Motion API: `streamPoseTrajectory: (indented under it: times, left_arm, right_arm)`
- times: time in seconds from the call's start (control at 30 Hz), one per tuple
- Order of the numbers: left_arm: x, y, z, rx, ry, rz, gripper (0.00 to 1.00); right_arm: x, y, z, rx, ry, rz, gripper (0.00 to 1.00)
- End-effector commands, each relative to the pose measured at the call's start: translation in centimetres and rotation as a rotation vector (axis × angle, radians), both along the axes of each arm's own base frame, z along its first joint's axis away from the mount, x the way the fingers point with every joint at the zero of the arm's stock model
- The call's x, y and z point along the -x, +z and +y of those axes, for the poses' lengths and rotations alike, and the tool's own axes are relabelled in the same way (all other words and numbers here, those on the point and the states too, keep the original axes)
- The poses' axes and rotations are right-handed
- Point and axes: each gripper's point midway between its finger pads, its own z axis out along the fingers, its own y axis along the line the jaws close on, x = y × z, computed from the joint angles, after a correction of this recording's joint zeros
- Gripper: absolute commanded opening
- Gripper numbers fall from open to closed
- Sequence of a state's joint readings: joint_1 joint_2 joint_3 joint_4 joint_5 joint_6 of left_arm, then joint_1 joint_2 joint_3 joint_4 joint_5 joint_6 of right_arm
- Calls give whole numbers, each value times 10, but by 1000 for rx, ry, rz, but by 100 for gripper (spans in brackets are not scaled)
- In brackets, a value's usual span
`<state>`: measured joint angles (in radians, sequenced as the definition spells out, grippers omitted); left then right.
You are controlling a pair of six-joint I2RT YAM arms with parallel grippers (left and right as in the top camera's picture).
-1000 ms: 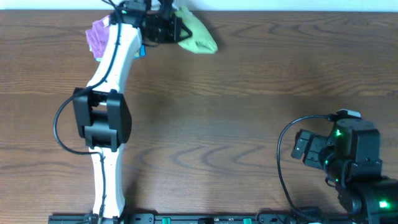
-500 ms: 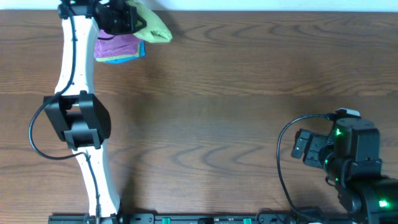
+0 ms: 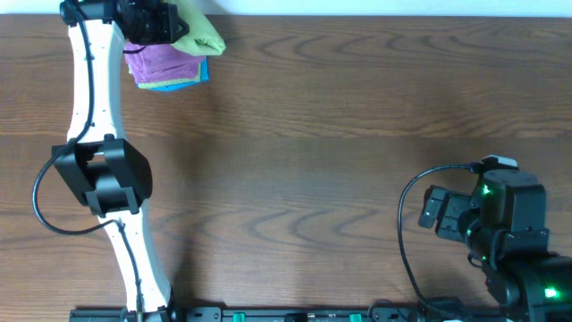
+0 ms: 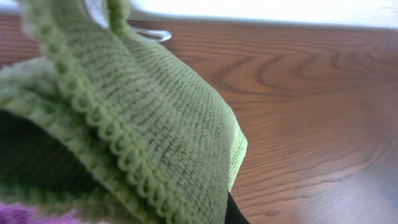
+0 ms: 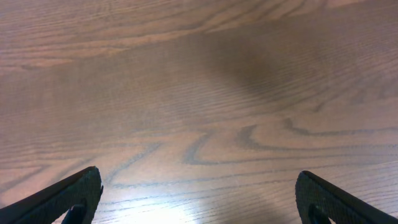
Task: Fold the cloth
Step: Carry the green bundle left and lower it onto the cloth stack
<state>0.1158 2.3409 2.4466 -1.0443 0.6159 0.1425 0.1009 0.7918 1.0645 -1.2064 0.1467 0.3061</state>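
Observation:
Next, my left gripper shifts left in the overhead view before lowering the green cloth [image 3: 202, 38] onto the purple [image 3: 161, 64] one, as its corner juts past the stack.
My left gripper [image 3: 165, 22] is at the table's far left corner, shut on a folded green cloth [image 3: 202, 38]. It holds the green cloth over a small stack of folded cloths, purple [image 3: 161, 64] on top of blue [image 3: 183, 85]. In the left wrist view the green cloth [image 4: 143, 118] fills most of the frame and hides the fingers; a sliver of purple [image 4: 25, 214] shows below. My right gripper [image 5: 196, 196] is open and empty over bare wood at the near right.
The table's far edge [image 3: 357, 15] runs just behind the stack, with a white wall beyond it. The right arm's base and cable [image 3: 492, 224] sit at the near right corner.
My left arm has swung left along the far edge, carrying the green cloth from right of the stack to over it. The right arm has not moved.

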Motion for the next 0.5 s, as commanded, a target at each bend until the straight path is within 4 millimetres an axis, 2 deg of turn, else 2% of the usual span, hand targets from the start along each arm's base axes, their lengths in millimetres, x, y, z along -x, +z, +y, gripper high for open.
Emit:
streamPoseTrajectory:
  times: [0.0,0.17,0.47]
  left_arm:
    - [-4,9,16,-42,9,-43,6]
    - [-5,7,35,-62,43,-44,6]
    - [-5,7,56,-75,74,-49,6]
  right_arm:
    - [0,0,-2,7,-1,-2,99]
    - [0,0,-2,7,-1,-2,99]
    - [0,0,-2,7,-1,-2,99]
